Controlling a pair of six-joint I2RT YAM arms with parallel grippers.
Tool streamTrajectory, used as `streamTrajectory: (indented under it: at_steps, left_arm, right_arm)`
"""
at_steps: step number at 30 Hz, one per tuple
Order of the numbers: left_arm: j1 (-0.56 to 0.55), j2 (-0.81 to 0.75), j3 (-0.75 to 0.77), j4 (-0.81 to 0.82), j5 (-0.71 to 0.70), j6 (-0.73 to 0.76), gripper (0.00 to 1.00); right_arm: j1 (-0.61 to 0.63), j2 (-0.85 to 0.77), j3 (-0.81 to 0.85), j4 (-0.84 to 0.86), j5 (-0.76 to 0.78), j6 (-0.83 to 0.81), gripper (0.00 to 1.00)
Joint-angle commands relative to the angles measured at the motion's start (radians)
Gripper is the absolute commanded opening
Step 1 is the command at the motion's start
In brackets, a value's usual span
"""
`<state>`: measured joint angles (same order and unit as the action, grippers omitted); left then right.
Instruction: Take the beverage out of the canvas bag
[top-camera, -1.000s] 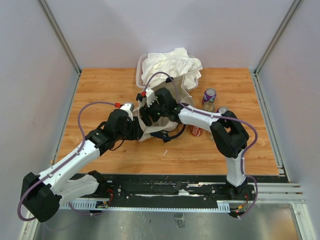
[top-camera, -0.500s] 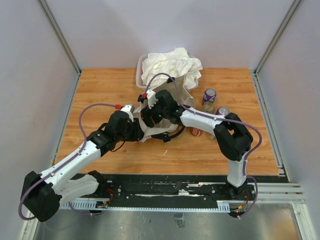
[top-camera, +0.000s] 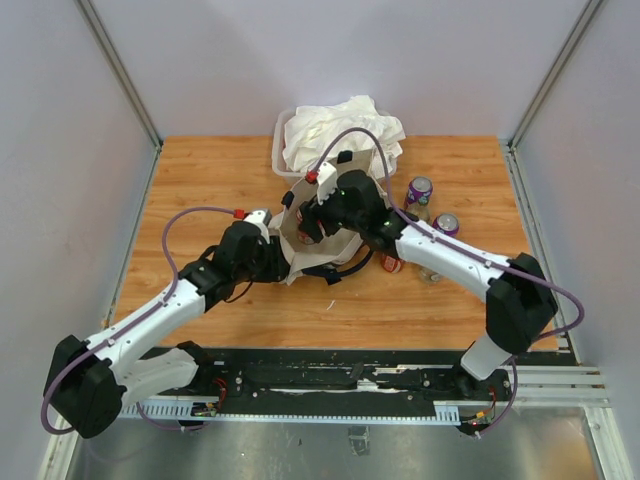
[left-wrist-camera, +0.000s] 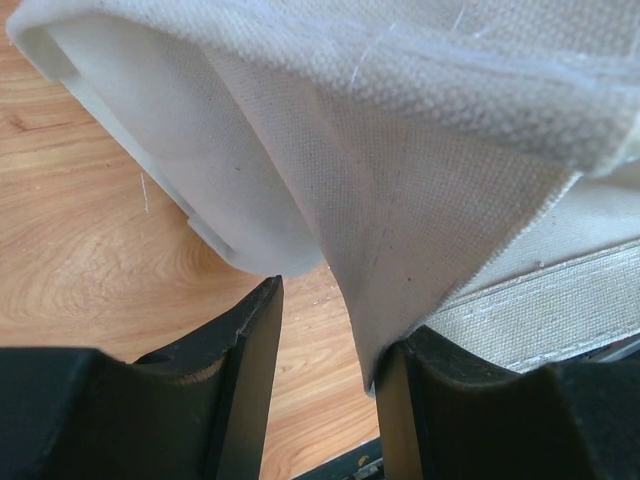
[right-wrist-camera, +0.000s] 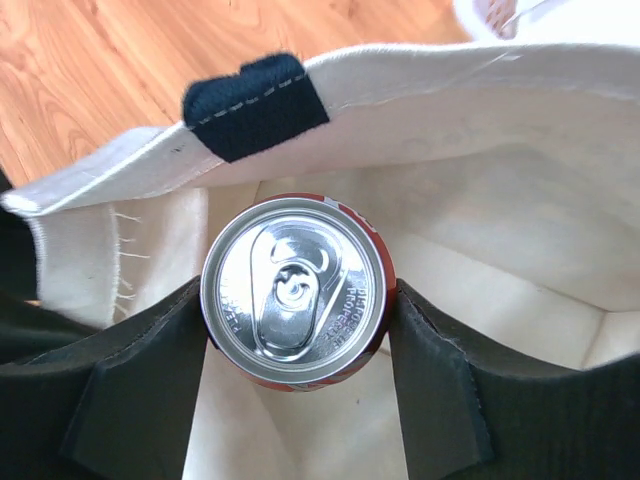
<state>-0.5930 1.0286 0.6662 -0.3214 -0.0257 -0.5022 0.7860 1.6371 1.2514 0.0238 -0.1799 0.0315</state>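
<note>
The robot's right gripper will rise, cross over, lower and release, because there is bare wood by the red can, back from this gripper and to its right in the top view.
The cream canvas bag lies mid-table with its navy handle toward me. My right gripper is over its mouth, shut on a red beverage can held upright by its sides. In the right wrist view the bag's rim and navy strap lie beyond the can and the bag's inside shows below it. My left gripper is at the bag's left edge. Its jaws stand narrowly apart, with a canvas fold draped over the right finger and wood showing between.
A clear plastic tub heaped with white cloth stands just behind the bag. A purple can, a second can and a red can sit to the bag's right. Frame posts stand at the far corners.
My right arm has stretched out, its elbow swinging right, and its wrist has risen over the bag with the red can. My left arm has barely moved.
</note>
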Motion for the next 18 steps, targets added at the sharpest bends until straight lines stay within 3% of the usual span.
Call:
streamTrajectory:
  at_steps: [1, 9, 18]
  left_arm:
    - [-0.004, 0.017, -0.009, 0.021, -0.013, 0.002, 0.44]
    - [-0.002, 0.038, 0.024, 0.031, -0.103, 0.021, 0.46]
    - [-0.001, 0.074, 0.088, 0.050, -0.199, 0.053, 0.50]
  right_arm:
    - [0.011, -0.131, -0.017, 0.100, 0.056, -0.015, 0.01]
    - [0.011, -0.416, -0.089, 0.044, 0.239, -0.086, 0.01]
    - [0.028, -0.713, -0.261, -0.191, 0.479, -0.045, 0.01]
